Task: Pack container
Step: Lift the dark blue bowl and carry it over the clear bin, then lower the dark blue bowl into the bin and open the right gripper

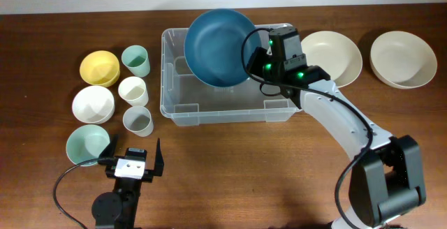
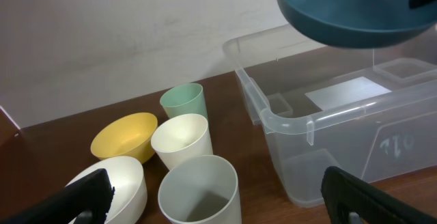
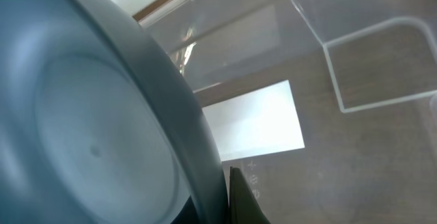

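Note:
The bowl still hangs above the clear container (image 1: 209,115), so the robot's right gripper will next move it down to the left in the overhead view toward the container's bottom and let it go.
The clear plastic container (image 1: 209,115) stands at the table's middle back, its white label (image 3: 252,121) showing on the base. Above its far left part hangs a dark blue bowl (image 1: 220,47), tilted, with my right gripper (image 1: 251,53) shut on its right rim. In the right wrist view the bowl (image 3: 89,128) fills the left side, and one dark finger (image 3: 244,202) presses against its edge. My left gripper (image 1: 133,156) rests near the front left, open and holding nothing. Its fingers (image 2: 89,197) frame a white cup (image 2: 198,190).
Left of the container stand a yellow bowl (image 1: 99,68), a green cup (image 1: 136,61), two white cups (image 1: 133,90), a white bowl (image 1: 93,104) and a pale green bowl (image 1: 88,145). Two cream bowls (image 1: 332,56) sit at the back right.

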You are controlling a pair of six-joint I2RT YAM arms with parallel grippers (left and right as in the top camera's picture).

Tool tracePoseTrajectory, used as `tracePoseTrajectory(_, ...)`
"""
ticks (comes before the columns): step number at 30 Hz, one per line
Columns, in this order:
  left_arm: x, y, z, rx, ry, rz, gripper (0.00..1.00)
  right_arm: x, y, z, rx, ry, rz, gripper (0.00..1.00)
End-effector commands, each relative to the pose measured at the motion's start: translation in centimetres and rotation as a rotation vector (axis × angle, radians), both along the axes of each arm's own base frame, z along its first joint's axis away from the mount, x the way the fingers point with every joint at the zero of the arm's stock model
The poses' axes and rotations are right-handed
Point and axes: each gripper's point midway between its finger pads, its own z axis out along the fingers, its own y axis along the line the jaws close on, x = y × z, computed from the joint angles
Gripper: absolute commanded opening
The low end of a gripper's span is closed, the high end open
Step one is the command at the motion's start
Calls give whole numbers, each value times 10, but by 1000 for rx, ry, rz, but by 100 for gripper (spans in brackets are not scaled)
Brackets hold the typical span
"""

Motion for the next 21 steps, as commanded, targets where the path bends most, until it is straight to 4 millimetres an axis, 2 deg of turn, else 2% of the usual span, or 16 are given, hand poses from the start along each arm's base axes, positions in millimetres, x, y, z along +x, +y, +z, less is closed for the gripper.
tracePoseTrajectory(1, 0, 2, -3, 5, 9, 7, 100, 8, 8, 6, 17, -20, -25, 4)
tracePoseTrajectory(10, 0, 2, -3, 5, 9, 7, 100, 7, 23, -12, 24, 8, -10, 4)
tracePoseTrajectory(16, 0, 2, -3, 5, 9, 7, 100, 9, 22, -17, 14, 14, -29, 4)
tracePoseTrajectory(21, 0, 2, -3, 5, 9, 7, 100, 7, 29, -27, 6, 30, -19, 4)
